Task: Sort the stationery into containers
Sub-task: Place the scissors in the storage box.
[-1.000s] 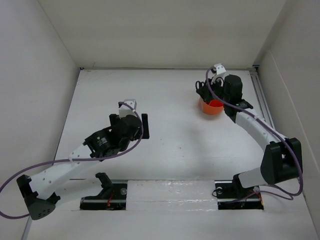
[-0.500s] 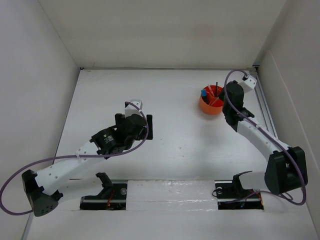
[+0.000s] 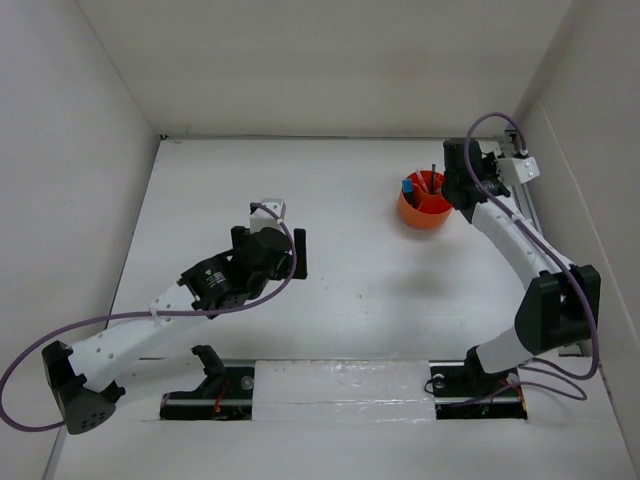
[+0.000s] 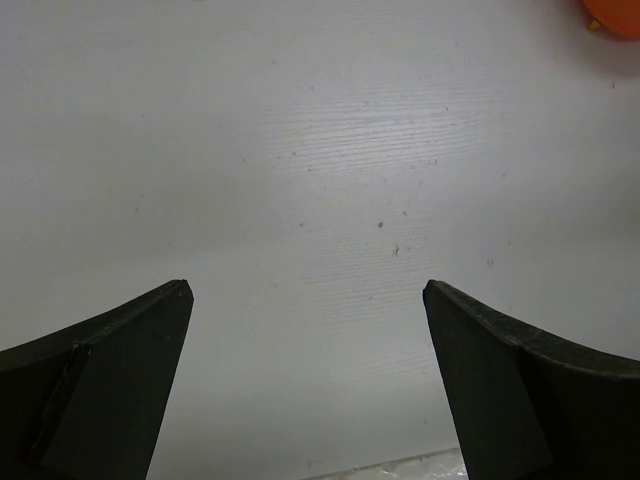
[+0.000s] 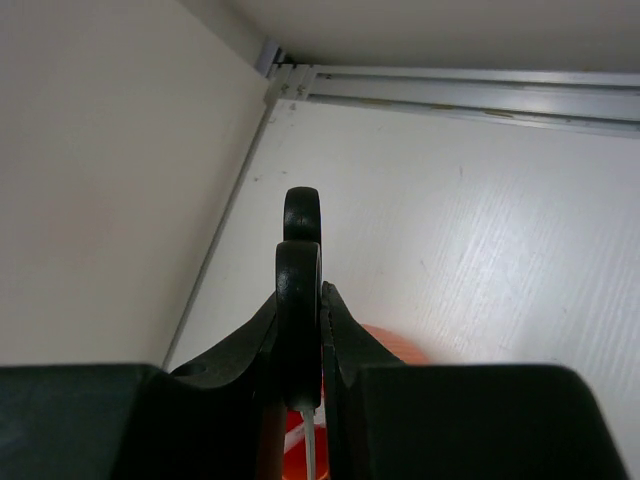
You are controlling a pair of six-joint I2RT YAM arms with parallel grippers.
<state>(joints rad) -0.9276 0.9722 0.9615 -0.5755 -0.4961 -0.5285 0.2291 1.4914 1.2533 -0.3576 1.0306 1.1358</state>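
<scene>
I will next move my right gripper to the left in the top view and down to let go of the scissors.
The orange round organiser (image 3: 424,212) stands at the back right of the table. It holds a blue-capped highlighter (image 3: 408,186), a thin dark pen (image 3: 433,178) and pinkish items. My right gripper (image 3: 460,186) is at the organiser's right rim, shut on the black-handled scissors (image 5: 301,215). The handles stick up edge-on between the fingers, and the pale blade points down over the organiser (image 5: 390,345). My left gripper (image 3: 291,251) is open and empty above bare table at mid-left; in the left wrist view (image 4: 305,300) nothing lies between its fingers.
White walls enclose the table on the left, back and right. A metal rail (image 3: 521,200) runs along the right edge close to my right arm. A sliver of the organiser (image 4: 615,15) shows at the top right of the left wrist view.
My right gripper, holding the scissors, has swung from the organiser's left side over to its right rim, and the wrist has turned. My left gripper shifted slightly and stays open.
</scene>
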